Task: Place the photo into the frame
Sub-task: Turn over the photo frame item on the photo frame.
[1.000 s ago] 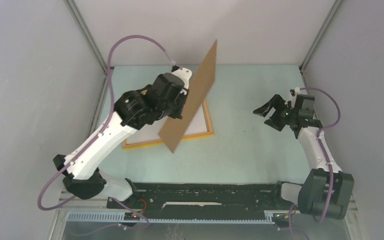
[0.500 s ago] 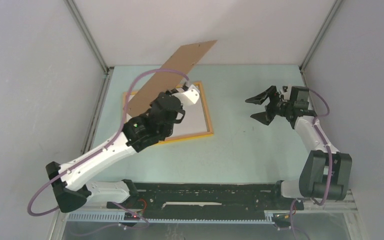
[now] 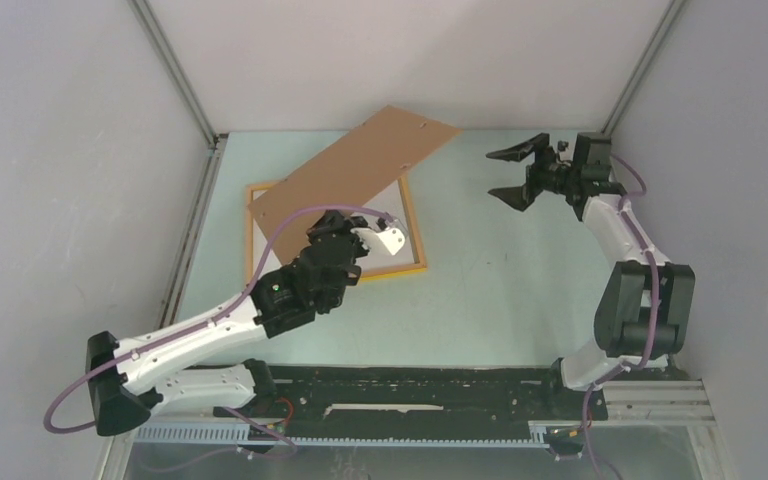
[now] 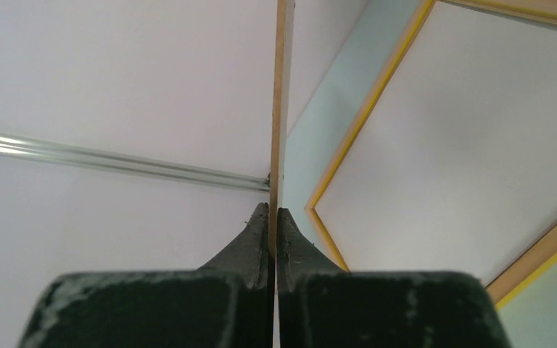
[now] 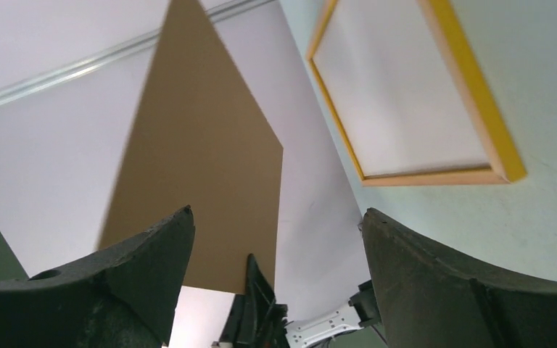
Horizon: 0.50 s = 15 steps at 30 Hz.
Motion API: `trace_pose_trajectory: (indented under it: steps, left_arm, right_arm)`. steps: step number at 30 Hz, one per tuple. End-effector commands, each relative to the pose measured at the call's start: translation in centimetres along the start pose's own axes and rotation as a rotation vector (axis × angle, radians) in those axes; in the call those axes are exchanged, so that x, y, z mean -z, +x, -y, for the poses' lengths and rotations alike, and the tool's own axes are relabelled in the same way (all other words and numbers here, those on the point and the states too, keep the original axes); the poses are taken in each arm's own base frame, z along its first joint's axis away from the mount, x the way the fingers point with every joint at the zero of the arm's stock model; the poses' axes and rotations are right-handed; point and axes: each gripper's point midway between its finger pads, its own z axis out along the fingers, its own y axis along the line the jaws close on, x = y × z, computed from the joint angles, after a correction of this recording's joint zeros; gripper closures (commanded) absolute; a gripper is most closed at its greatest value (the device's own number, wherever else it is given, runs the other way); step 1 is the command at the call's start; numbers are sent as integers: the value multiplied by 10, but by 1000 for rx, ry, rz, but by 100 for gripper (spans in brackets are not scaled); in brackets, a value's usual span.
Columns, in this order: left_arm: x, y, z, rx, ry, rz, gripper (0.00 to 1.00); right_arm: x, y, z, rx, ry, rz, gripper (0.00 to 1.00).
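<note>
The board's edge facing my open right gripper is unheld, so my right gripper will go to the left in the top view onto that edge next.
The frame (image 3: 416, 235), with its thin yellow-orange rim, lies flat on the pale green table left of centre. It also shows in the left wrist view (image 4: 362, 119) and the right wrist view (image 5: 471, 94). A plain white surface (image 3: 385, 205) fills it; no printed picture shows, so I cannot tell if it is the photo's back. My left gripper (image 4: 273, 217) is shut on the edge of the brown backing board (image 3: 360, 160) and holds it tilted above the frame's back-left part. My right gripper (image 3: 518, 172) is open and empty, raised at the back right, facing the board (image 5: 196, 159).
Grey walls close in the table on the left, back and right, with metal posts in the back corners (image 3: 610, 120). The left arm's purple cable (image 3: 290, 225) loops over the frame. A black rail (image 3: 410, 385) runs along the near edge.
My left arm has swung the board from nearly upright to a flatter tilt over the frame and has dropped lower. My right gripper has moved toward the back wall, still open.
</note>
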Motion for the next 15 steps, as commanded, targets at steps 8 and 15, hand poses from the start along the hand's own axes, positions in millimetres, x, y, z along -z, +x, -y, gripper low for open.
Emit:
trace_pose_trajectory:
  steps: [8, 15]
  left_arm:
    - [16, -21, 9, -40, -39, 131, 100]
    - [17, -25, 26, -116, -57, 146, 100]
  right_arm:
    - [-8, 23, -72, 280, -118, -258, 1]
    - [-32, 44, -39, 373, -30, -403, 8]
